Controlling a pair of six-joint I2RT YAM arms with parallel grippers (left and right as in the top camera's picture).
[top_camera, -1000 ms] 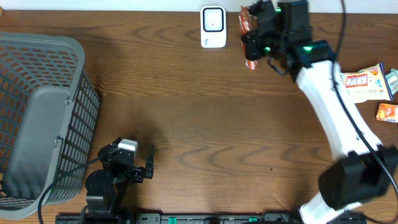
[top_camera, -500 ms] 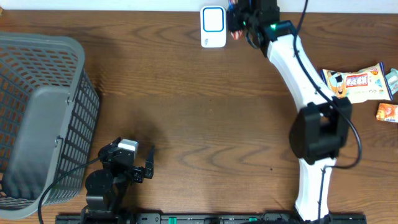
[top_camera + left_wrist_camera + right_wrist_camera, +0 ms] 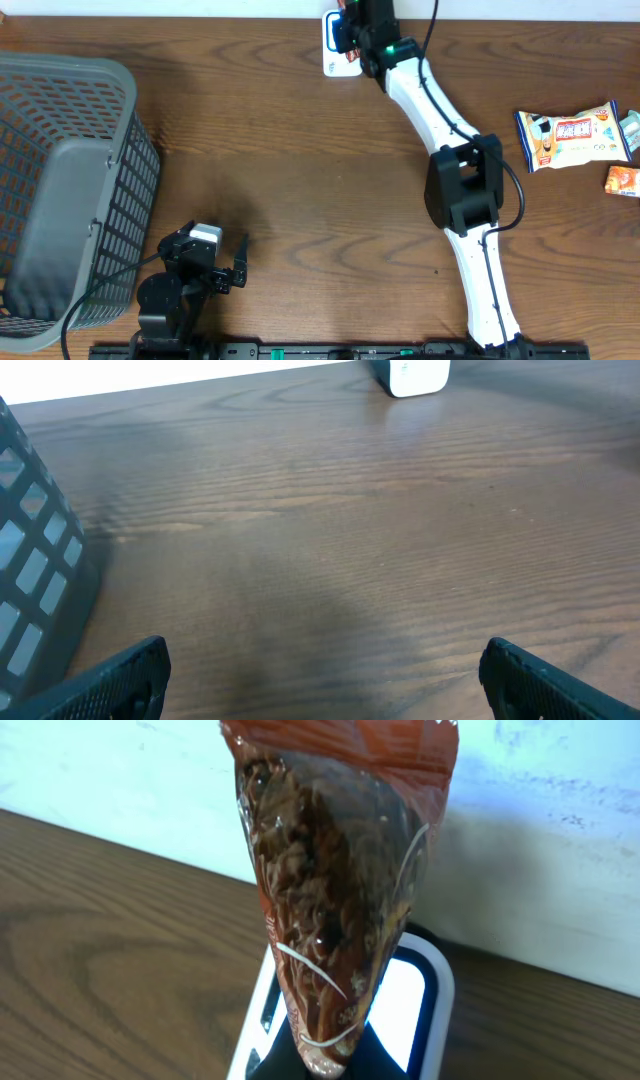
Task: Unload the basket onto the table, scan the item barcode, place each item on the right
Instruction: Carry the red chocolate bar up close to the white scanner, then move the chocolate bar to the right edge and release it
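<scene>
The robot's right gripper should next swing back and to its right in the overhead view, where the other snacks lie, and release the packet beside the snack bag.
A brown and orange snack packet stands up between the jaws of my right gripper, which is shut on its lower end. The packet hangs just above the white barcode scanner, whose window glows bright behind it. In the overhead view the right gripper reaches to the table's far edge and covers most of the scanner. My left gripper is held above the table at the near left, open, with only bare wood in view between its fingertips.
A grey mesh basket fills the left side and shows at the left edge of the left wrist view. A white and blue snack bag and a small orange packet lie at the right edge.
The right arm has swung left along the back edge, carrying the packet from right of the scanner to directly over it. The left arm has not moved.
</scene>
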